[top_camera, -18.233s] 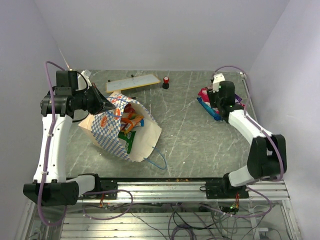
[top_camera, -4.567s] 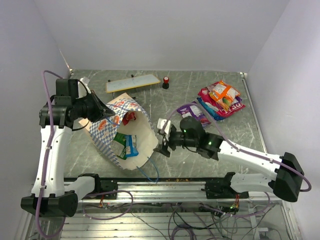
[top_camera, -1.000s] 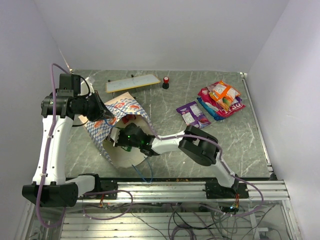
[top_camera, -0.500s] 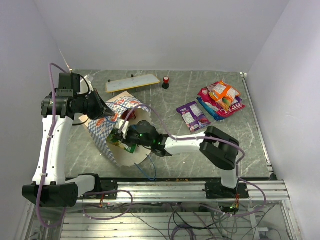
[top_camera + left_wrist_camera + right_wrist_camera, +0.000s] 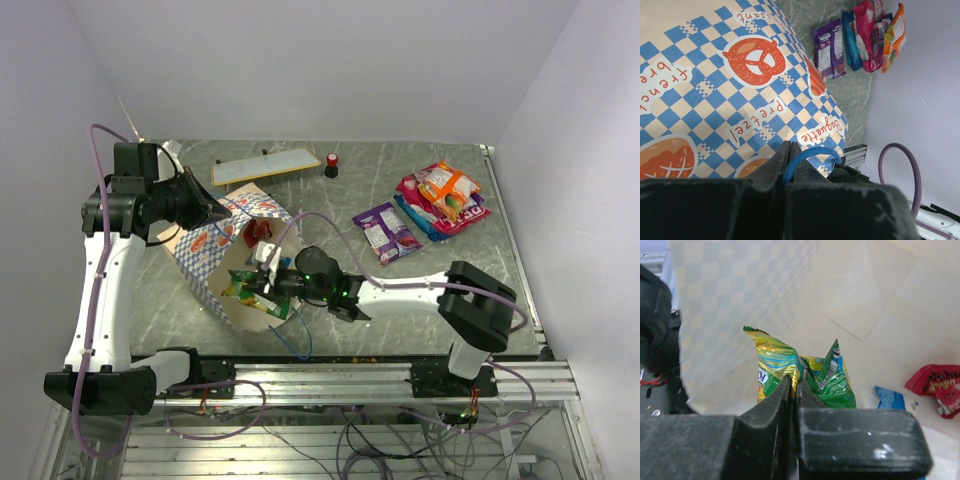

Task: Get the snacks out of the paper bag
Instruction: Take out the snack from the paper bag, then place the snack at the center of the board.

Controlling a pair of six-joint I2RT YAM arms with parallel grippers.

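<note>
To the right of my right gripper in the top view, the purple packet [image 5: 388, 230] rests outside the bag, so next I swing over it and release the green packet.
The paper bag [image 5: 203, 262] lies on its side at the left, mouth facing right, its blue-and-white checks filling the left wrist view [image 5: 740, 90]. My left gripper [image 5: 220, 212] is shut on its blue cord handle [image 5: 812, 152] at the upper rim. My right gripper [image 5: 263, 286] is in the bag's mouth, shut on a green snack packet [image 5: 832, 382], which also shows from above [image 5: 243, 292]. A red packet [image 5: 935, 385] and a small blue one [image 5: 889, 399] lie on the cream lining. A purple packet [image 5: 388, 230] and a pile of magenta, orange and blue packets [image 5: 445, 195] rest on the table.
A flat white yellow-edged board [image 5: 265, 165] and a small red-and-black knob [image 5: 331, 165] sit at the back of the table. The bag's second blue handle [image 5: 292, 335] trails toward the aluminium rail [image 5: 350, 375] at the near edge.
My right gripper has drawn back to the right from deep inside the bag to its mouth, carrying the green packet. The left gripper keeps the handle, raised slightly.
</note>
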